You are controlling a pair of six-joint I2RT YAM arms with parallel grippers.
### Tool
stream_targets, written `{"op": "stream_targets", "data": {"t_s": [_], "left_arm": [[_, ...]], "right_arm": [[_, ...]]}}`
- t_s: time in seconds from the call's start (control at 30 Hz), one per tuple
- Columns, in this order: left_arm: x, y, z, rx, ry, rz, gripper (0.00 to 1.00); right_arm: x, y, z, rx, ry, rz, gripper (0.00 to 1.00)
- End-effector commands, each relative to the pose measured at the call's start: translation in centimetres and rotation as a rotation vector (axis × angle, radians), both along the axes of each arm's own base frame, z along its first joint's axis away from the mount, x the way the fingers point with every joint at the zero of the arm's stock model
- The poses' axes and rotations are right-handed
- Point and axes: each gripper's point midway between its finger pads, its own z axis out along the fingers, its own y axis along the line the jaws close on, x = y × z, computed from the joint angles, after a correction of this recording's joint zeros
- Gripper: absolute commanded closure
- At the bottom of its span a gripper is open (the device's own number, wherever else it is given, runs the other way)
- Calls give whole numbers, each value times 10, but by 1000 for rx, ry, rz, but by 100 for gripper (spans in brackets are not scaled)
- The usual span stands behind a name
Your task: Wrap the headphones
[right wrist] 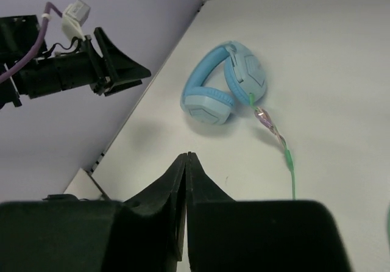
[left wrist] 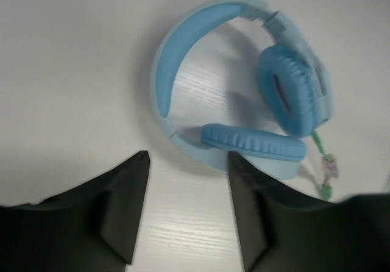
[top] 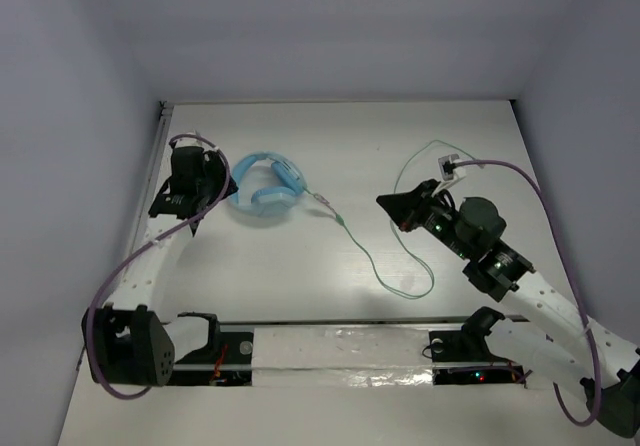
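The robot will next bring its left gripper down to the padded headband's curve nearest the bar [top: 237, 175] [left wrist: 164, 69], with one finger on each side.
The light blue headphones [top: 265, 188] lie on the white table at the left. They also show in the left wrist view [left wrist: 244, 89] and the right wrist view [right wrist: 222, 83]. Their thin pale-green cable [top: 362, 254] runs right from an ear cup, loops near the front and curves back behind the right arm; part of it shows in the right wrist view [right wrist: 290, 174]. My left gripper [top: 212, 194] is open and empty just left of the headphones, its jaws [left wrist: 187, 162] a little short of the nearest ear cup. My right gripper [top: 385, 202] is shut and empty, above the table right of the headphones [right wrist: 186, 156].
A metal rail [top: 150, 186] and a grey wall bound the table's left side, close behind the left gripper. Thick purple robot cables [top: 530, 181] arc over both arms. A white strip [top: 330, 346] runs along the near edge between the arm bases.
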Motion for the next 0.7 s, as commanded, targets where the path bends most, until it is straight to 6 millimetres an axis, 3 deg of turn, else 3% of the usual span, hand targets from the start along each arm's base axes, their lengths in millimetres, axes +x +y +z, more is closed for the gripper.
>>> {"op": "stream_targets", "data": {"t_s": [0.0,0.03,0.13,0.17,0.23,0.27,0.37,0.53,0.57,0.63,0.67], "left_arm": [[6,16,-5,78,43,44,45],[7,19,-6,93,45,56,35],[13,25,-10,122,43,73,29],[16,24,-20,127,75,64,29],[20,24,-37,138,132,59,29],[23,23,-59,139,200,51,30],[41,14,-81,105,256,25,31],[78,16,-92,124,245,43,31],[81,18,-110,146,289,37,31],[94,15,-116,161,293,-3,31],[94,15,-130,165,325,-10,31]], "right_arm": [[-2,7,14,60,-52,32,91],[-1,8,13,60,-55,36,70],[-2,17,6,40,-41,79,41],[-2,20,5,40,-39,91,37],[-2,22,3,37,-38,100,33],[-1,23,2,34,-36,102,33],[-3,24,1,25,-40,120,33],[-8,24,-2,19,-40,137,33],[-9,23,-3,17,-40,135,33],[-9,22,-2,14,-43,131,33],[-11,19,0,15,-48,126,33]]}}
